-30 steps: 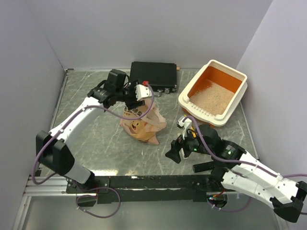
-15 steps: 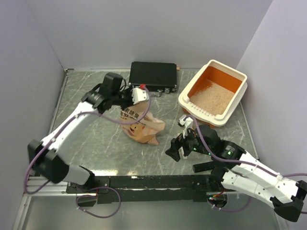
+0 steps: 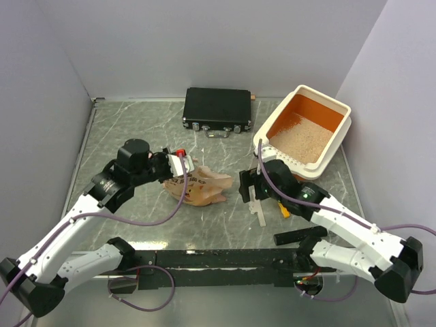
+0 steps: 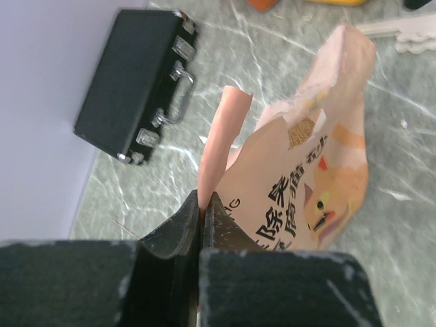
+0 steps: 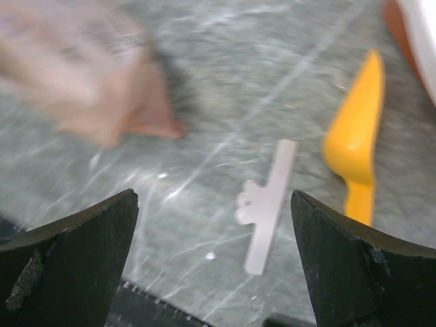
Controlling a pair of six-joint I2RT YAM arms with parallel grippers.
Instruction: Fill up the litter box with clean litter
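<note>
Next, my right gripper moves down toward the litter box point(image 3: 325, 97) to the scoop's clip-side rim. The yellow scoop lies between the white clip point(image 5: 267, 204) and the box.
The litter box point(image 3: 325, 97) stands at the far right, orange inside, with tan clean litter point(image 3: 303, 142) over part of its floor. A crumpled orange-brown paper bag point(image 3: 202, 189) lies on the table's middle. My left gripper point(image 3: 178, 163) is shut on a flap at the bag's edge; in the left wrist view the jaws point(image 4: 202, 204) pinch that thin flap, and the printed bag point(image 4: 306, 177) stretches away from them. My right gripper point(image 3: 246, 187) hangs open just right of the bag, above a white clip point(image 5: 267, 204), with nothing between its fingers.
A flat black case point(image 3: 218, 109) lies at the back centre. A yellow scoop point(image 3: 283, 210) rests beside the white clip point(image 3: 257, 211), partly hidden under the right arm. Grey walls close in the left, back and right sides.
My left gripper shut on the bag's flap and pulled back toward the near left, and the bag now lies lower. My right gripper moved away from the near edge.
</note>
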